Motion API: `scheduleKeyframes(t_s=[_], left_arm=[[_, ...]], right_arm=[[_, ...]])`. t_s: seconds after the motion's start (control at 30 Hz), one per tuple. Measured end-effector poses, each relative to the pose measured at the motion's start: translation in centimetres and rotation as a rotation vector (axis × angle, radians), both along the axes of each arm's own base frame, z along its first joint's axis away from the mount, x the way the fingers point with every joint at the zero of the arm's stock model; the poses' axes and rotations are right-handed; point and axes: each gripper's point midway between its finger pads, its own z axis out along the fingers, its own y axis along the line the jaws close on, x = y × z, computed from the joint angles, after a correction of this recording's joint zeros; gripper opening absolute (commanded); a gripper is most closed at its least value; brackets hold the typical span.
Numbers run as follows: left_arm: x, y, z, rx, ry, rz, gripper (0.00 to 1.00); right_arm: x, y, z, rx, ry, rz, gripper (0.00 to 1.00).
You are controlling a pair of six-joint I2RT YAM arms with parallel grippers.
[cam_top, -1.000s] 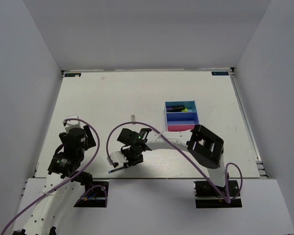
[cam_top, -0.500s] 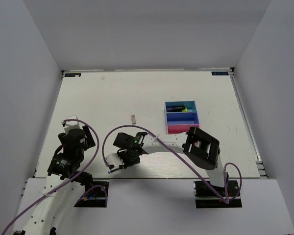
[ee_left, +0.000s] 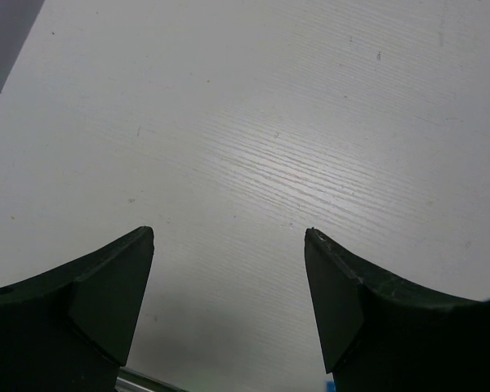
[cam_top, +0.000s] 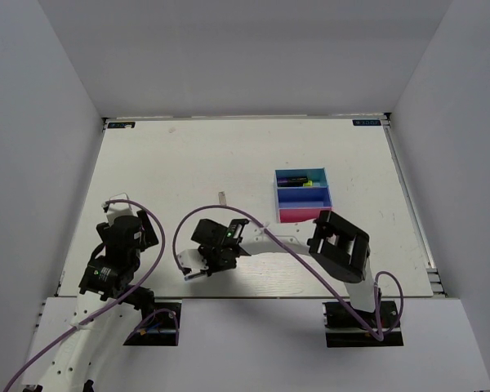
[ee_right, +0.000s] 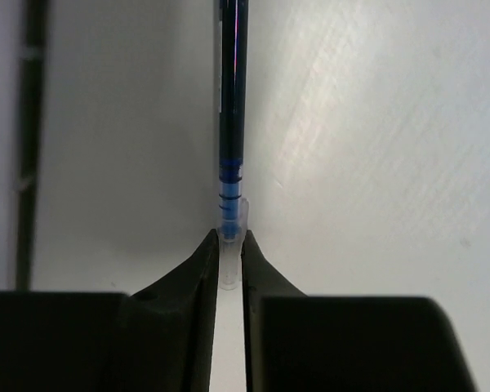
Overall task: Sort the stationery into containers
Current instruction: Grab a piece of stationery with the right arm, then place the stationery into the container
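Observation:
My right gripper holds the pen [cam_top: 190, 278] and should next lift over the dark blue tray [cam_top: 287, 198] to release it, since that tray is outward, to the gripper's right in the top view.
My right gripper [cam_top: 199, 269] is near the table's front edge, left of centre. It is shut on the clear cap end of a thin blue pen [ee_right: 232, 106], which sticks straight out past the fingertips [ee_right: 202, 263]. In the top view the pen [cam_top: 190, 278] points toward the near left. The containers stand in a joined row at centre right: cyan tray [cam_top: 318, 171] holding markers, dark blue tray [cam_top: 287, 198], pink tray [cam_top: 298, 215]. A small grey eraser block [cam_top: 222, 198] lies mid-table. My left gripper [ee_left: 229, 237] is open and empty over bare table at the left [cam_top: 124, 206].
The white table [cam_top: 188, 155] is walled by grey panels on three sides. A purple cable [cam_top: 180, 237] loops over the table beside the right wrist. The table's front edge [cam_top: 253, 296] runs just below the right gripper.
The right gripper has shifted a little to the left along the front edge with the pen at its fingertips. The left arm has not moved.

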Motion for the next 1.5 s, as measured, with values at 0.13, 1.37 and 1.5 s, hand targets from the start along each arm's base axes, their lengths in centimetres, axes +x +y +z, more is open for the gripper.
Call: scheduleKeyframes(t_s=[0.13, 1.37, 1.5], left_arm=[[0.0, 0.1, 0.0, 0.003, 0.001, 0.003, 0.85], [0.1, 0.1, -0.7, 0.011, 0.034, 0.004, 0.85], [0.1, -0.1, -0.8, 0.009, 0.04, -0.003, 0.85]], right_arm=[[2.5, -1.7, 0.9, -0.018, -0.068, -0.065, 0.0], [21.8, -27.6, 11.1, -0.008, -0.51, -0.479, 0.0], [21.2, -29.5, 9.9, -0.016, -0.47, -0.481, 0.0]])
